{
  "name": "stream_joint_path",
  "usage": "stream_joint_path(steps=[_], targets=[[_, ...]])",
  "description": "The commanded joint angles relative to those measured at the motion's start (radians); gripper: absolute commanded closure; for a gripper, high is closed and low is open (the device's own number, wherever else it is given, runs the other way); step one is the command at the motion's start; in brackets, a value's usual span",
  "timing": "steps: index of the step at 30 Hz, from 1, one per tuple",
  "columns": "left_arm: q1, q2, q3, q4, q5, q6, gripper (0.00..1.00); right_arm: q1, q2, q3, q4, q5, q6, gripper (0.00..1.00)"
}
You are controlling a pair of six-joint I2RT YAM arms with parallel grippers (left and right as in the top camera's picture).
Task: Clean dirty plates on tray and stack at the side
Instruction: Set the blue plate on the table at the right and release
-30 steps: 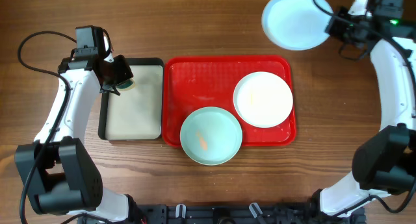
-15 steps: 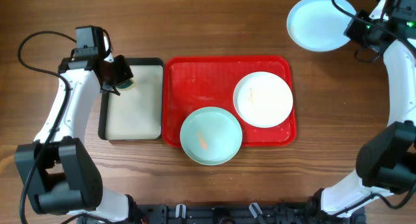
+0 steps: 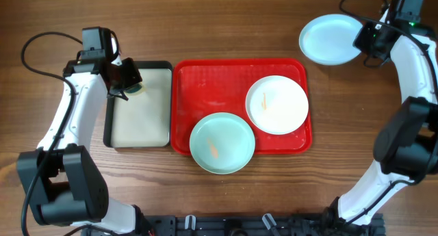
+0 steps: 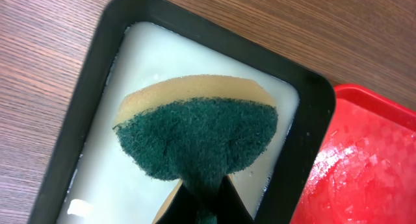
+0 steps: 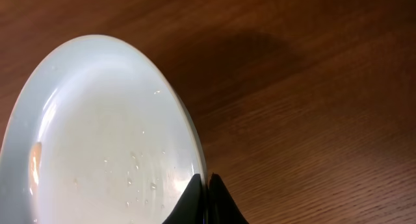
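Note:
The tilted aqua plate should next be pulled back by my right gripper and lowered onto the open wood beyond the red tray [image 3: 205, 85].
The red tray [image 3: 205, 85] lies mid-table. On it sit a white plate [image 3: 276, 104] with an orange smear and an aqua plate [image 3: 222, 143] with an orange smear, overhanging the tray's front rim. My right gripper [image 3: 364, 37] is shut on the rim of another aqua plate [image 3: 328, 39], held tilted above the wood at the far right; the right wrist view shows that plate [image 5: 97, 139] wet with droplets, pinched by the fingers [image 5: 207, 188]. My left gripper [image 3: 125, 82] is shut on a green-and-tan sponge [image 4: 195, 130] over the cream tray.
A black-rimmed cream tray [image 3: 140, 126] holding pale liquid lies left of the red tray; it also shows in the left wrist view [image 4: 97, 74]. Bare wood surrounds both trays. Cables trail near both arms.
My right gripper carried the aqua plate from the back edge rightward, then down and toward the front, and tilted it. The left arm and the plates on the tray have not moved.

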Motion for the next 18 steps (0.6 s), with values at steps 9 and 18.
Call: stream_joint_path(steps=[9, 18], targets=[[-0.009, -0.004, 0.005, 0.008, 0.019, 0.021, 0.96, -0.079, 0.077, -0.011, -0.048, 0.055, 0.011, 0.94], [-0.009, -0.004, 0.005, 0.007, 0.019, 0.021, 0.96, -0.058, 0.011, 0.051, -0.185, -0.143, -0.126, 0.49]])
